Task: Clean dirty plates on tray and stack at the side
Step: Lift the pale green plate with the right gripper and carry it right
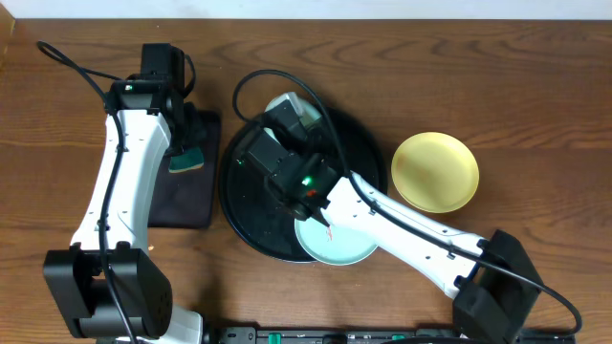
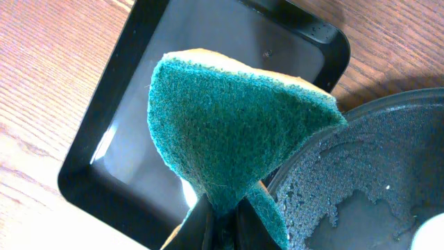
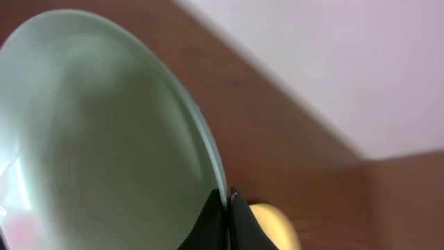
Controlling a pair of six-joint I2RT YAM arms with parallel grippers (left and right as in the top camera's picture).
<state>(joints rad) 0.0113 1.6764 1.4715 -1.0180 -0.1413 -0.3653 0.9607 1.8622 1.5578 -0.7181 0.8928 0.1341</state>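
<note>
My right gripper swings over the yellow plate [image 1: 435, 172] [image 3: 275, 226] beside the tray next, lowers and releases, since the plate lies below it, to its right in the overhead view.
My right gripper [image 3: 227, 198] is shut on the rim of a pale turquoise plate [image 3: 90, 132], held tilted, with a reddish smear low on its left. Overhead, the right arm hides the jaws. One turquoise plate [image 1: 344, 247] with a red mark sits at the front edge of the round black tray [image 1: 247, 205]. A turquoise sliver [image 1: 283, 100] shows at the tray's back. I cannot tell which of these I hold. The yellow plate [image 1: 435, 172] lies on the table right of the tray, and shows behind my fingers [image 3: 274, 226]. My left gripper [image 2: 222, 212] is shut on a green sponge [image 2: 229, 125].
The sponge [image 1: 186, 161] hangs over a small rectangular black tray [image 1: 182, 205] left of the round tray. In the left wrist view the rectangular tray [image 2: 90, 173] is below the sponge, and the round tray [image 2: 374, 160] is wet with droplets. A cable [image 1: 258, 78] loops over the tray's back.
</note>
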